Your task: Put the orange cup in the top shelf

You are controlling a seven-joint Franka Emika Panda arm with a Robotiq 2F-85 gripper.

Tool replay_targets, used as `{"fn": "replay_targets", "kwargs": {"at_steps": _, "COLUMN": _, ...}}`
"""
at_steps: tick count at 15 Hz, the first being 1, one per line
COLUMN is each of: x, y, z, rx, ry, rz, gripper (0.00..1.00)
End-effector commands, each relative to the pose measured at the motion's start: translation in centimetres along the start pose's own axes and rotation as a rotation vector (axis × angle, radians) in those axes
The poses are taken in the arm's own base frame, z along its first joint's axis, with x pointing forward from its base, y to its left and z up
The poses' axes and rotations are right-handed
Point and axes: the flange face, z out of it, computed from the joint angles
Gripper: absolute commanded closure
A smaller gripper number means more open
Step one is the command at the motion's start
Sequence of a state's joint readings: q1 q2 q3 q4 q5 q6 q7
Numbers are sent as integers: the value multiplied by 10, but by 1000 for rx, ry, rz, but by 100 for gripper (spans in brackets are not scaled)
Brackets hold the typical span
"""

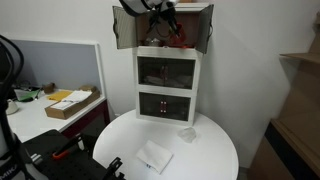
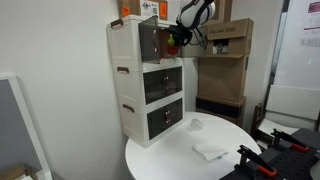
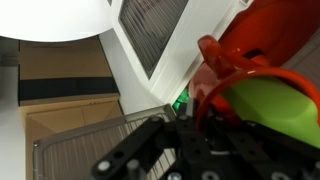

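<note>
My gripper moves outward between the cabinet's open doors next, turning as it goes in, since the orange cup (image 3: 258,62) is still only at the opening of the top shelf.
The orange cup (image 3: 258,62) fills the right of the wrist view, red-orange with a greenish-yellow inside, held in my gripper (image 3: 200,125). In both exterior views the gripper (image 1: 170,35) (image 2: 176,40) is at the mouth of the top shelf (image 1: 128,30) (image 2: 147,38) of the tall white cabinet (image 1: 168,108), with the cup showing as a small red spot (image 1: 176,42) (image 2: 172,44) at the fingers. The shelf's doors stand open to both sides. Whether the cup rests on the shelf floor I cannot tell.
The cabinet stands on a round white table (image 1: 215,150) (image 2: 170,160). A folded white cloth (image 1: 154,156) (image 2: 210,152) and a small clear object (image 1: 187,133) (image 2: 196,124) lie on it. Cardboard boxes (image 2: 225,45) stand behind. A desk with a box (image 1: 72,103) is beside.
</note>
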State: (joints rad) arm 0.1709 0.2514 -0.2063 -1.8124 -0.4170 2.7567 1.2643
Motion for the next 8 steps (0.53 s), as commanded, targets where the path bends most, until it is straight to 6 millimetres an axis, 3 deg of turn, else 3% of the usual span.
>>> {"fn": "replay_targets", "kwargs": {"at_steps": 1, "x": -10, "y": -7, "z": 33, "rx": 13, "ry": 18, "rz": -15, "gripper": 98}}
{"fn": "replay_targets", "kwargs": {"at_steps": 3, "x": -12, "y": -9, "z": 48, "rx": 20, "ry": 9, "rz": -11, "gripper": 98}}
{"fn": "replay_targets", "kwargs": {"at_steps": 8, "x": -3, "y": -22, "z": 56, "rx": 41, "ry": 19, "rz": 5, "gripper": 98}}
